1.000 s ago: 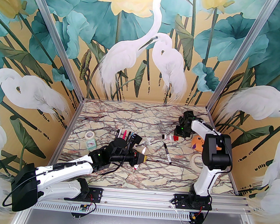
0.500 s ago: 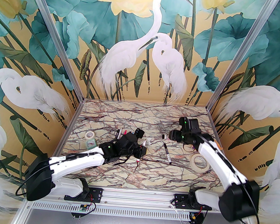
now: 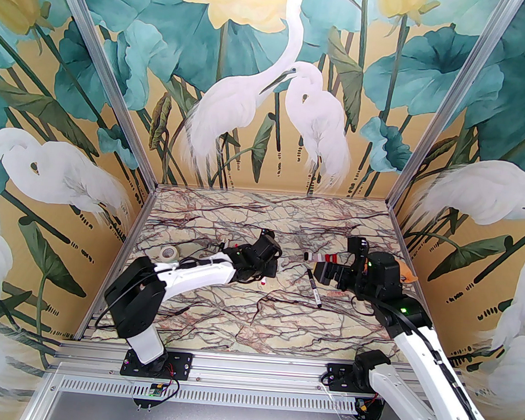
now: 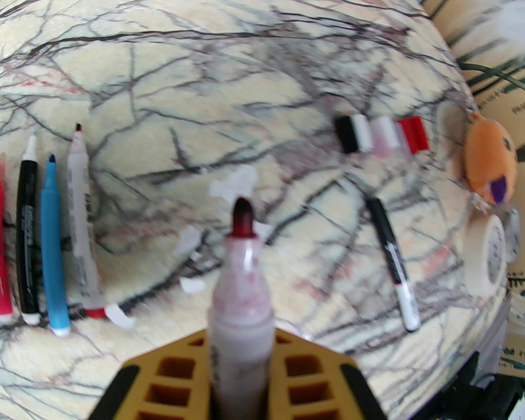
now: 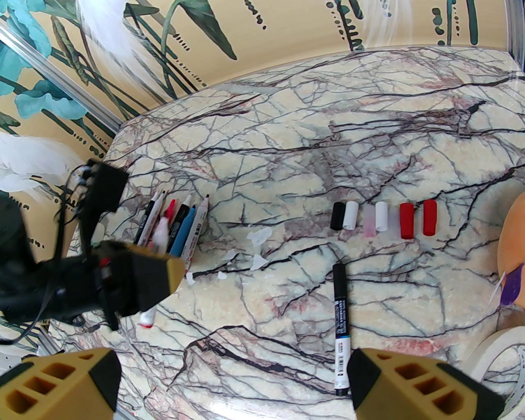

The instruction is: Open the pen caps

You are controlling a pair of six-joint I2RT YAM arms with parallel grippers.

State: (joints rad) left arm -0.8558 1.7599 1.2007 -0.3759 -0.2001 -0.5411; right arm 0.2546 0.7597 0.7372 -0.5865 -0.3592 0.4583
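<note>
I should lower my left gripper toward the pen at the end of the row and let go of the red-tipped marker (image 4: 242, 283) alongside that pen.
My left gripper (image 4: 242, 361) is shut on an uncapped red-tipped marker (image 4: 242, 283), held just right of a row of uncapped pens (image 4: 53, 242) lying side by side. From above, the left gripper (image 3: 267, 270) hangs over the table's middle. Several pen caps (image 5: 383, 219), black, white, pink and red, lie in a row on the marble. A black pen (image 5: 340, 324) with its cap on lies in front of them. My right gripper (image 5: 242, 389) stands open and empty, high over the table, just near of that black pen.
Small white scraps (image 5: 260, 238) are scattered between the pen row and the caps. An orange plush toy (image 4: 490, 164) and a tape roll (image 4: 486, 256) sit at the right edge. Another tape roll (image 3: 168, 253) lies at the left. Walls enclose three sides.
My right gripper opened, left a red cap at the end of the cap row and drew back towards the front. My left gripper carried its marker away from the front, towards the pen row.
</note>
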